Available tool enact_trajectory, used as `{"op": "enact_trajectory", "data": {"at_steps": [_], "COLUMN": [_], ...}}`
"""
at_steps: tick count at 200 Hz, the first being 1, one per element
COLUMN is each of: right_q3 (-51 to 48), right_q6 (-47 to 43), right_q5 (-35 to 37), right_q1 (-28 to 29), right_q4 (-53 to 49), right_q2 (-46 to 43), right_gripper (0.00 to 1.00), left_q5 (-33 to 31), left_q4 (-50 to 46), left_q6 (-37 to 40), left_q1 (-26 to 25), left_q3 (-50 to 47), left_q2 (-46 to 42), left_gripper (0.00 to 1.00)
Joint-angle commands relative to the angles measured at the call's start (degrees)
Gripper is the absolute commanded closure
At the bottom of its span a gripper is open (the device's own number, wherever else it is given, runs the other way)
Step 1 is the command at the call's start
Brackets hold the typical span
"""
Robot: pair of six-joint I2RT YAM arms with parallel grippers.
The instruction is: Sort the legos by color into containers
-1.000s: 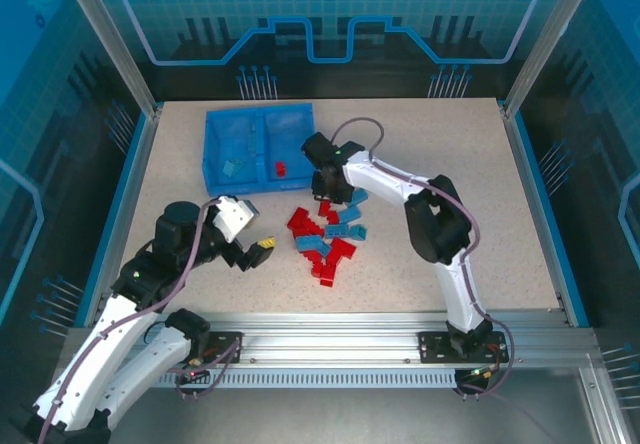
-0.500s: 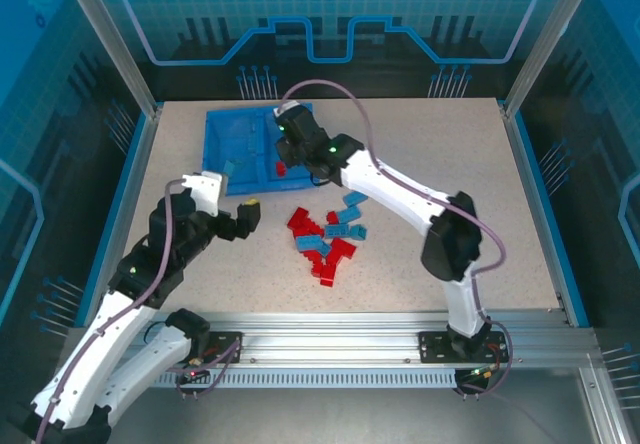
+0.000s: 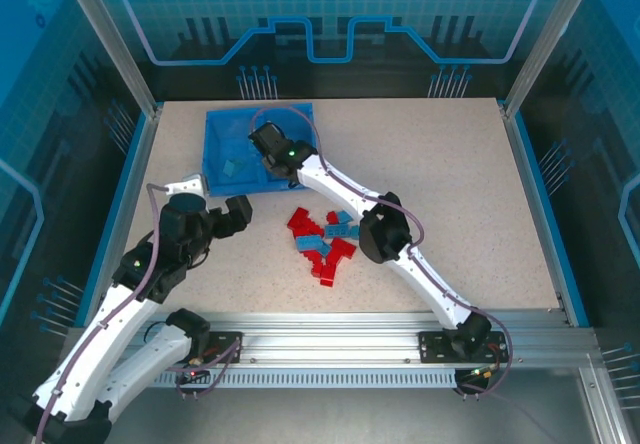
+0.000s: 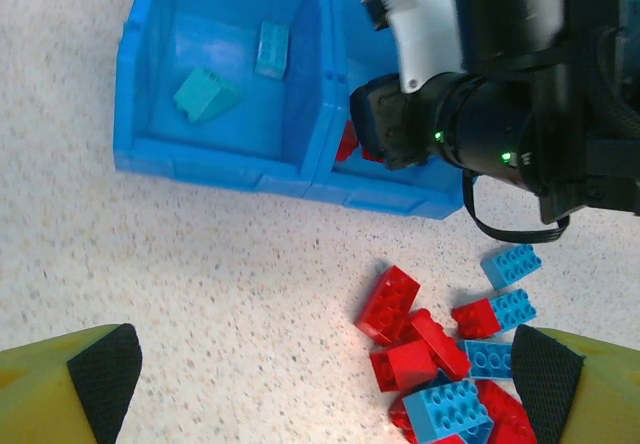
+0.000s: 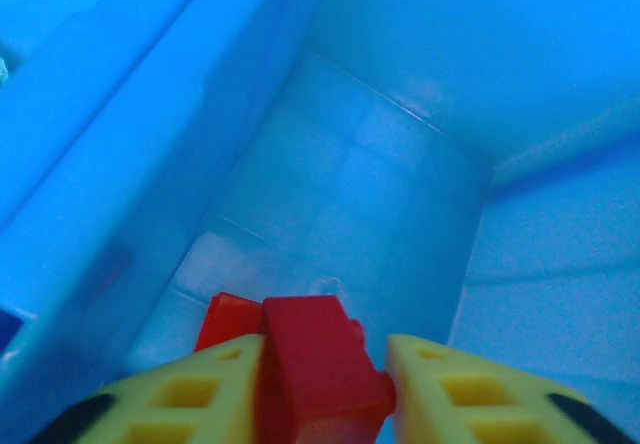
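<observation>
The left gripper moves across toward the pile and down around its red lego nearest the tray next.
The blue tray (image 3: 212, 144) (image 4: 220, 164) sits at the back left. Its left compartment holds two light blue legos (image 4: 272, 49). My right gripper (image 3: 266, 144) (image 5: 325, 352) is low inside the right compartment. A red lego (image 5: 318, 369) sits between its yellow fingers (image 5: 190, 394), against the left one, with a thin gap to the right one. Another red lego (image 5: 226, 322) (image 4: 347, 142) lies on the floor behind it. The mixed pile of red and blue legos (image 3: 325, 239) (image 4: 440, 349) lies mid-table. My left gripper (image 3: 238, 214) (image 4: 325, 394) hovers wide open just left of the pile, holding nothing.
The right arm's black wrist (image 4: 490, 114) and forearm (image 3: 340, 189) stretch over the tray's right side and the far end of the pile. Metal frame posts (image 3: 135, 74) and blue side rails (image 3: 530, 184) bound the speckled tabletop (image 3: 450, 164).
My right arm swung from the pile to the tray's right compartment carrying the red lego, and its jaws have parted slightly. My left gripper moved away from the near edge, staying open.
</observation>
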Motion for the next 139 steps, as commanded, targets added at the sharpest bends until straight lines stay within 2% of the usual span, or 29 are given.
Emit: {"op": "enact_trajectory", "data": {"at_steps": [1, 17, 40, 56, 79, 99, 104, 116, 139], "right_q3": [-0.93, -2.37, -5.19, -10.43, -24.57, -42.02, -45.81, -53.68, -62.73], "right_q6": [0.93, 1.20, 3.95, 7.07, 9.59, 9.00, 8.61, 7.36, 6.11], "right_q5": [-0.90, -1.31, -3.84, -8.81, -23.19, -35.61, -37.96, -41.40, -40.76], "right_q1": [-0.40, -0.49, -1.25, -2.63, -5.87, -8.44, -8.91, -9.81, -10.21], "right_q4": [-0.81, -1.01, -3.23, -5.04, -4.47, 1.88, 2.94, 3.44, 0.54], "right_q2": [-5.42, -8.73, -15.04, -22.19, -36.16, -50.45, -53.42, -60.33, -68.76], "right_gripper": [0.55, 0.49, 0.51, 0.52, 0.50, 0.47, 0.44, 0.37, 0.26], "left_q5": [1.07, 3.98, 10.02, 13.41, 14.94, 14.19, 13.96, 14.10, 14.32], "left_q4": [-3.25, -2.33, 0.66, 0.91, 0.52, 0.28, 0.61, 2.00, 5.42], "left_q6": [-8.18, -11.38, -12.57, -12.18, -8.83, -5.55, -5.10, -4.36, -3.79], "left_q1": [-0.32, -0.25, -0.31, -0.52, -2.75, -5.07, -5.37, -5.61, -5.78], "left_q3": [-0.63, -1.26, -1.88, -1.20, 1.65, 4.80, 5.43, 6.59, 9.48], "left_q2": [1.15, 2.66, 6.84, 11.12, 19.16, 26.57, 28.36, 32.17, 39.55], "left_gripper": [0.01, 0.01, 0.01, 0.01, 0.01, 0.01, 0.01, 0.01, 0.01]}}
